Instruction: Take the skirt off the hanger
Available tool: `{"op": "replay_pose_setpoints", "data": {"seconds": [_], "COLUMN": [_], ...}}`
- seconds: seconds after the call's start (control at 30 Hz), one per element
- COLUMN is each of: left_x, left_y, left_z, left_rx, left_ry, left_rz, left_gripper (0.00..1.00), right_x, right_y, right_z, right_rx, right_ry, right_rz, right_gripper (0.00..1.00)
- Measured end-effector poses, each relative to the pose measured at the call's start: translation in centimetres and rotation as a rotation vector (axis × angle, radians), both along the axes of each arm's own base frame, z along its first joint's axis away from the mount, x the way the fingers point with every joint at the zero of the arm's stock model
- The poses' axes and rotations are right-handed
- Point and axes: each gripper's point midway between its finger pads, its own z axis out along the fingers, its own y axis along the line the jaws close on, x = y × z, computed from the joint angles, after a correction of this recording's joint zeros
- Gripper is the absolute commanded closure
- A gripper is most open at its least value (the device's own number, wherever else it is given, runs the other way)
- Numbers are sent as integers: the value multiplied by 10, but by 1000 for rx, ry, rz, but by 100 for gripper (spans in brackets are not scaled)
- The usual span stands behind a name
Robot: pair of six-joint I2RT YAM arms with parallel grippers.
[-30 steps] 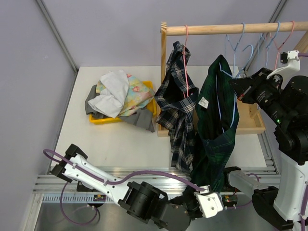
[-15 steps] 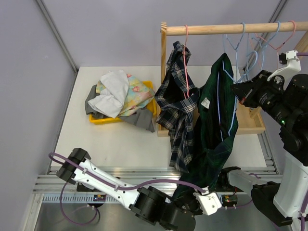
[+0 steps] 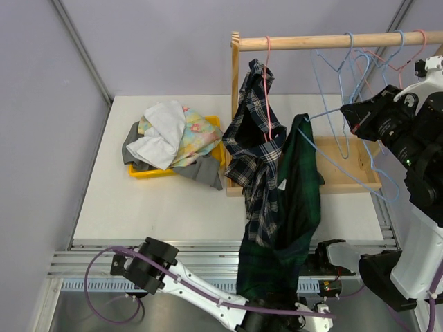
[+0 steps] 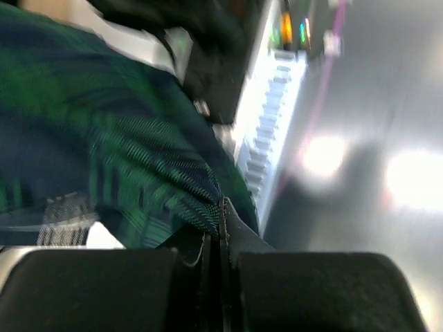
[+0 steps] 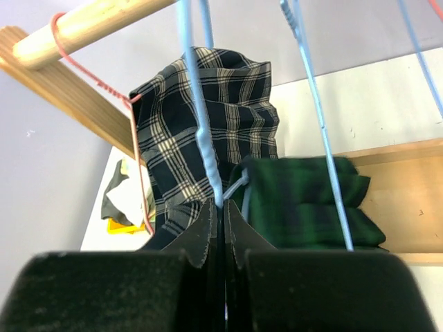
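My right gripper will next rise and move outward, then lower the blue hanger's hook over the wooden bar (image 3: 322, 41) (image 5: 131, 14) and release, since that hook is clear of the bar.
The dark green plaid skirt (image 3: 291, 207) hangs stretched from the left tip of a blue hanger (image 3: 331, 146) down past the table's near edge. My left gripper (image 4: 221, 211) is shut on the skirt's lower hem (image 4: 118, 152); in the top view it is hidden under the cloth at the bottom. My right gripper (image 3: 351, 116) is shut on the blue hanger's wire (image 5: 201, 131) below its hook, beside the rail. In the right wrist view the green skirt (image 5: 304, 200) is bunched just behind the fingertips.
A black-and-white plaid garment (image 3: 259, 155) hangs on a pink hanger from the wooden rail (image 3: 325, 41), touching the green skirt. Several empty hangers (image 3: 387, 59) hang at the right. The rack's wooden base (image 3: 349, 183) lies below. A yellow tray (image 3: 138, 173) of clothes sits left.
My left gripper has pulled the skirt down and toward the near edge. The skirt has slid off most of the hanger, which my right gripper has swung up and right.
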Motion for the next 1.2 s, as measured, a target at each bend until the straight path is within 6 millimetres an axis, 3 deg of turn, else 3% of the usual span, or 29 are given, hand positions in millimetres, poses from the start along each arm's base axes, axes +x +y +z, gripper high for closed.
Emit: {"op": "replay_pose_setpoints", "data": {"seconds": [0.07, 0.2, 0.37, 0.5, 0.7, 0.77, 0.8, 0.87, 0.93, 1.13, 1.2], "left_x": [-4, -6, 21, 78, 211, 237, 240, 229, 204, 92, 66], "left_y": [8, 11, 23, 27, 48, 63, 69, 80, 87, 104, 114], "left_z": [-10, -3, 4, 20, 33, 30, 28, 24, 25, 60, 74], "left_rx": [58, 62, 48, 24, 19, 40, 51, 75, 85, 39, 21], "left_ry": [-25, -46, -24, -9, 7, 6, 7, 24, 42, 113, 137], "left_rz": [-14, 0, 75, 206, 519, 588, 596, 577, 528, 349, 339], "left_gripper": [100, 100, 100, 100, 100, 100, 100, 100, 100, 100, 100], "right_x": [6, 13, 3, -34, -115, -142, -151, -155, -139, -18, 19], "right_y": [0, 2, 6, 4, -6, -11, -13, -13, -10, 10, 16], "right_z": [0, -4, -10, 3, 53, 78, 87, 93, 89, 29, 15], "right_rx": [0, -4, 5, 24, 63, 77, 81, 82, 78, 44, 37], "right_ry": [6, 30, 21, -52, -260, -364, -407, -438, -412, -152, -98], "right_rz": [-5, -2, 28, 56, 74, 74, 74, 75, 75, 72, 72], "right_gripper": [100, 100, 100, 100, 100, 100, 100, 100, 100, 100, 100]}}
